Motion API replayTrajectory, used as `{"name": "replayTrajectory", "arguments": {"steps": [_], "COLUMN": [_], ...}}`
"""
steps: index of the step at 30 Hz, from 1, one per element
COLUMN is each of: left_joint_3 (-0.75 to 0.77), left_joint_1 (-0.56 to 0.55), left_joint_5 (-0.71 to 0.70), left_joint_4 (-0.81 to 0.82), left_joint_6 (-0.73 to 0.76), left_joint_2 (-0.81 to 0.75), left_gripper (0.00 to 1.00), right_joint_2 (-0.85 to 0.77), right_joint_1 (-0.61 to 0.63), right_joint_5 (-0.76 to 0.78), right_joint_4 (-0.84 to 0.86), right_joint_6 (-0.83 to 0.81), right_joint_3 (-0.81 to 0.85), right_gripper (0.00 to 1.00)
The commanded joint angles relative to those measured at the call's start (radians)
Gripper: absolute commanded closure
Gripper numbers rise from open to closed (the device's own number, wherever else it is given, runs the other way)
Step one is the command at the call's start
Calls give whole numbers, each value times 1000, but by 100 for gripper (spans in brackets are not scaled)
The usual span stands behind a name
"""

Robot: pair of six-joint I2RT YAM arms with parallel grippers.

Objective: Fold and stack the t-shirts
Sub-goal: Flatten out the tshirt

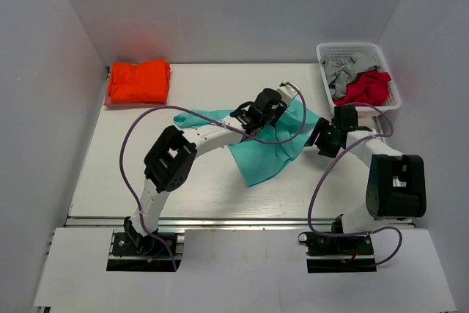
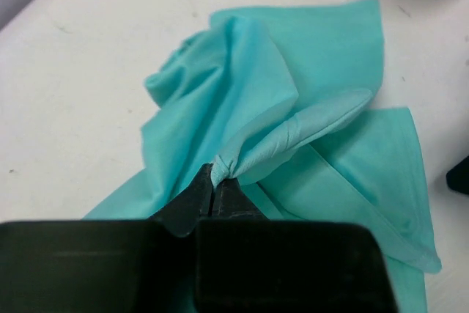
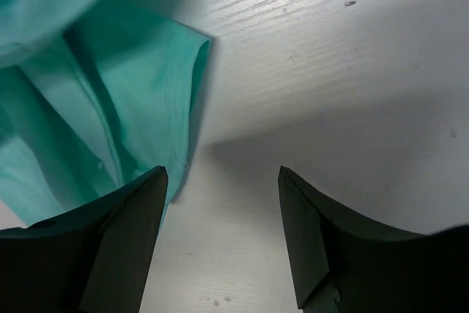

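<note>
The teal t-shirt lies crumpled, so my left gripper should rise, carry its fold to the left in the top view, and go down to release it beside the orange t-shirt.
A mint-teal t-shirt (image 1: pixel 267 153) lies crumpled in the middle of the table. My left gripper (image 1: pixel 281 105) is over its far part. In the left wrist view this gripper (image 2: pixel 215 175) is shut on a pinched ridge of the teal t-shirt (image 2: pixel 308 64), and the cloth rises in a fold to the fingertips. My right gripper (image 1: pixel 323 138) is at the shirt's right edge. In the right wrist view it (image 3: pixel 222 181) stands open over bare table, its left finger beside the hem of the teal t-shirt (image 3: pixel 139 100). An orange t-shirt (image 1: pixel 138 81) lies folded at the far left corner.
A white basket (image 1: pixel 326 53) at the far right corner holds a grey garment (image 1: pixel 341 70) and a red garment (image 1: pixel 366 87). White walls close in the table on the left, back and right. Purple cables loop from both arms.
</note>
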Motion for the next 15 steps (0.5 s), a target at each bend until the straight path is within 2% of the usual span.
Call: {"name": "replayTrajectory", "arguments": {"steps": [1,10,12,13,15], "left_joint_3": [46,80,89,98,121], "left_joint_1": [8,28,28,39,39], "left_joint_5": [-78,-124,-133,-133,-167], "left_joint_4": [5,-44,-44,-53,-64], "left_joint_6": [-62,-102,-102,-102,-111], "left_joint_2": [-94,-94,-94,-94,-94], "left_gripper": [100,100,100,100,100], "right_joint_2": [82,243,274,282,282], "right_joint_1": [15,72,81,87,92], "right_joint_5": [-33,0,0,-3,0], "right_joint_4": [62,120,131,126,124], "right_joint_6": [14,11,6,6,8], "right_joint_3": [62,157,177,195,212], "right_gripper": [34,34,52,66,100]}}
